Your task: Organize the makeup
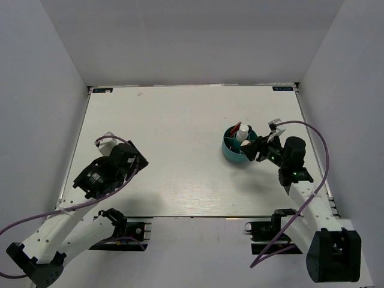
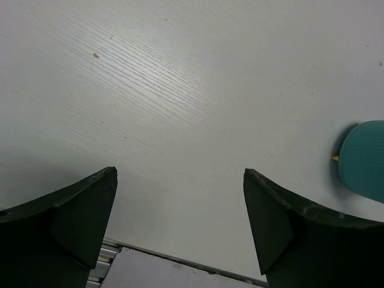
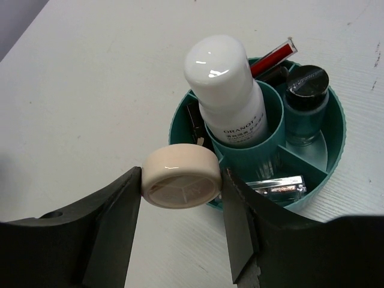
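Observation:
The robot's right gripper will next move down and across and let go of the compact [image 3: 182, 177] over the palette's section [image 3: 281, 187], because that lies below it, toward the right in the wrist view.
My right gripper [image 3: 182, 180] is shut on a small round pinkish compact [image 3: 182, 177], held above the table just beside the near rim of the teal round divided container [image 3: 333, 114]. The container holds a white bottle [image 3: 223, 90] in its centre cup, a dark-capped jar [image 3: 306, 99], a red lip gloss tube [image 3: 274, 55] and a long, narrow clear-and-silver case [image 3: 277, 185]. In the top view the container [image 1: 231, 151] sits right of centre with the right gripper [image 1: 259, 149] at its right side. My left gripper [image 2: 179, 207] is open and empty over bare table; it shows at the left in the top view [image 1: 129, 157].
The teal container's edge [image 2: 365, 159] shows at the right of the left wrist view. The table's near edge and metal rail [image 2: 150, 258] run under the left gripper. White walls enclose the table on three sides.

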Available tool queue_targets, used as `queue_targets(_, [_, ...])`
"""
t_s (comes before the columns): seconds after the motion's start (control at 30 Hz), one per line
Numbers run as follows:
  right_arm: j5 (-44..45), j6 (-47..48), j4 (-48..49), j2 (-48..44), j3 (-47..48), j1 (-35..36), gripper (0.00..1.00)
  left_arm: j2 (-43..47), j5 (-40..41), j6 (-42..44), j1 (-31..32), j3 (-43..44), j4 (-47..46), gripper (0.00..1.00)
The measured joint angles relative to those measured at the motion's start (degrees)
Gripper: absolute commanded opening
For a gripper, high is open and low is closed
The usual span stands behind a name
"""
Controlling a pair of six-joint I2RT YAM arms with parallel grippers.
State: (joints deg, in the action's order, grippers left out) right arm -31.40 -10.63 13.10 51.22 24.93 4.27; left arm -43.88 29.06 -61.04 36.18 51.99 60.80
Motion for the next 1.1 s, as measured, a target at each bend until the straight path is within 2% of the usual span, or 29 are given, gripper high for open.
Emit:
queue_targets(0.53, [-1.86, -3.67, 11.39, 4.57, -3.65, -2.32, 0.0, -2.32, -0.22, 0.59, 0.0, 0.59, -0.42, 0.95])
queue_targets(1.1, [-3.39, -3.98, 17.57, 8.44, -4.52, -3.19, 0.0, -2.91, -0.59, 1.07, 0.0, 0.68, -1.33, 0.95])
